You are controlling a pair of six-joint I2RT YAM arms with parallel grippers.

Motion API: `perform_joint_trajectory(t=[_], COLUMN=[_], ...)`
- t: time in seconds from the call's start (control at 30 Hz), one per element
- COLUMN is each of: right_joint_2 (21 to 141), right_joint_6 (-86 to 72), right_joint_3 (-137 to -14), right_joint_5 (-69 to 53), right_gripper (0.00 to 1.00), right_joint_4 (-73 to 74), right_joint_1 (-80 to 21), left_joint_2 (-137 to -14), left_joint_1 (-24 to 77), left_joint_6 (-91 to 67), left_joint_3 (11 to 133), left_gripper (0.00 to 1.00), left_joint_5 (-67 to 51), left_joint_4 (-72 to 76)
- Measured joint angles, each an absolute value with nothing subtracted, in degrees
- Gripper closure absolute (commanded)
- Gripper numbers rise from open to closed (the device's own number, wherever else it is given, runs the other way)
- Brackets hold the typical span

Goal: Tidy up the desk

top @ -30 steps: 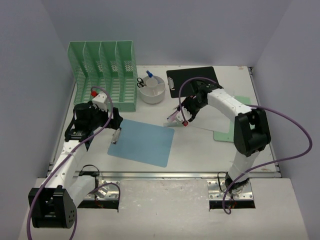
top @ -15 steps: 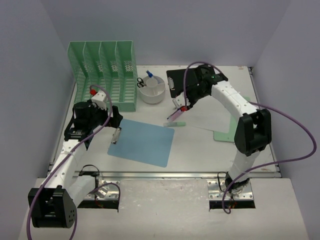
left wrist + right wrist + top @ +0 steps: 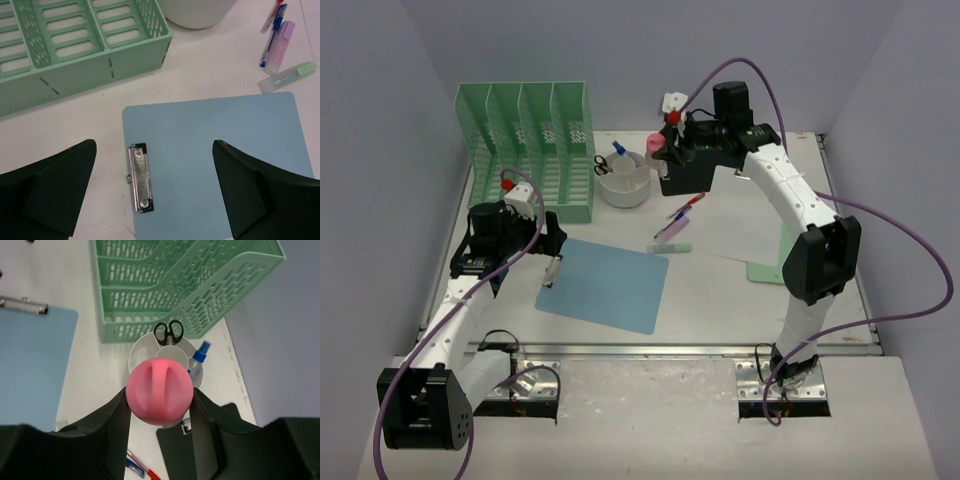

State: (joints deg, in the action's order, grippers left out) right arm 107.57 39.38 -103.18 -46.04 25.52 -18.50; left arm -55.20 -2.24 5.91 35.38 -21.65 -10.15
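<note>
Next, my right gripper carries the pink object toward the blue-capped bottle [image 3: 199,356] and down into the cup's round middle section to release it, since that section looks empty.
The white desk [image 3: 720,300] carries a blue clipboard [image 3: 605,285] near the front left. My left gripper [image 3: 542,243] hovers open over the clipboard's metal clip [image 3: 140,177], with the jaws wide on either side of it [image 3: 154,150]. My right gripper [image 3: 660,150] is raised at the back and shut on a pink round-ended object [image 3: 159,396]. It holds the object up, to the right of the white divided cup [image 3: 142,352], which holds black scissors [image 3: 168,331] and a blue-capped bottle [image 3: 199,356]. The cup also shows in the top view [image 3: 624,180].
A mint-green file rack [image 3: 525,145] stands at the back left. A black clipboard [image 3: 710,160], white paper [image 3: 740,225] and a green pad [image 3: 770,265] lie to the right. Pens [image 3: 685,207], a lilac highlighter [image 3: 670,228] and a green highlighter [image 3: 672,248] lie mid-desk.
My right gripper rose from the pens and swung back-left towards the white cup, carrying the pink object. The left arm has not moved.
</note>
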Motion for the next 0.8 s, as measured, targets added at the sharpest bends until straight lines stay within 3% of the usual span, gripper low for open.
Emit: perform_joint_trajectory(t=[0.33, 0.8], right_joint_2=[118.0, 123.8], right_joint_6=[6.5, -2.5], right_joint_3=[-110.2, -110.2], right_joint_5=[-41.1, -37.1], right_gripper=[0.99, 0.99], right_joint_4=[8.3, -2.2], right_joint_1=[-18.6, -22.6], left_joint_2=[-55.3, -56.3], left_joint_1=[-2.2, -2.2], left_joint_6=[5.5, 5.3], left_joint_3=[35.4, 35.4], left_gripper=[0.00, 0.00], left_joint_5=[-21.7, -21.7], left_joint_4=[-10.1, -10.1])
